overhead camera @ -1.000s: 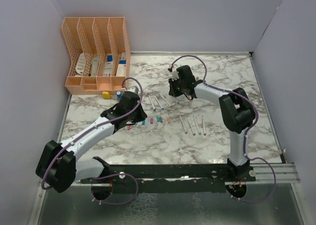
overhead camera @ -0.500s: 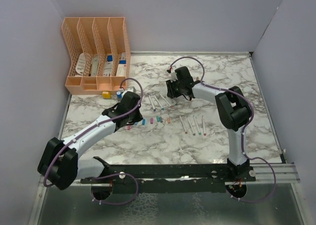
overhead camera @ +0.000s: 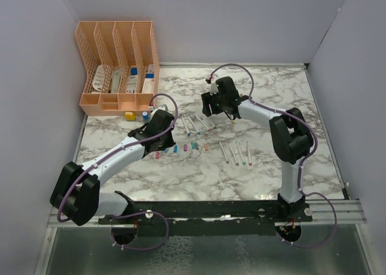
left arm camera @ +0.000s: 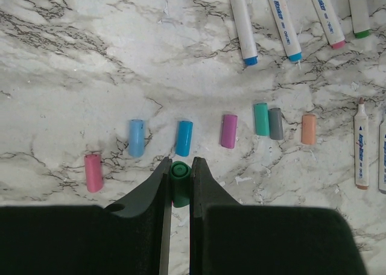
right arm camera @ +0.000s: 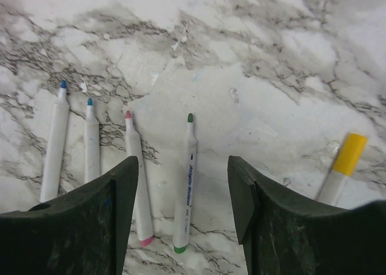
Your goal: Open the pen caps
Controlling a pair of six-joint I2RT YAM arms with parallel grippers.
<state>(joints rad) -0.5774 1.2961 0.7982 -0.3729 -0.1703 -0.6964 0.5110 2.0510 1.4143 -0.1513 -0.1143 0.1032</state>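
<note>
I will reach the bare marble beyond the pink pen cap ending the row as my left gripper lowers past that pen cap, to the left in the top view.
My left gripper (left arm camera: 179, 166) is shut on a green pen cap (left arm camera: 179, 180) and holds it just short of a row of loose pen caps (left arm camera: 184, 138) on the marble: pink, light blue, blue, purple, teal, grey and orange. In the top view this gripper (overhead camera: 164, 145) sits at the left end of that row (overhead camera: 193, 146). My right gripper (right arm camera: 181, 166) is open, its fingers either side of an uncapped green pen (right arm camera: 187, 196) lying beside pink, teal and blue uncapped pens (right arm camera: 90, 151). A yellow-capped pen (right arm camera: 345, 160) lies to its right.
A peach desk organizer (overhead camera: 117, 67) stands at the back left. In front of it are a yellow block (overhead camera: 129, 114) and a small blue-topped bottle (overhead camera: 146, 113). Several more uncapped pens (overhead camera: 236, 153) lie right of the cap row. Grey walls enclose the marble table (overhead camera: 271, 94).
My left gripper has reached a little farther right towards the cap row. My right gripper has shifted slightly back and up over the group of pens.
</note>
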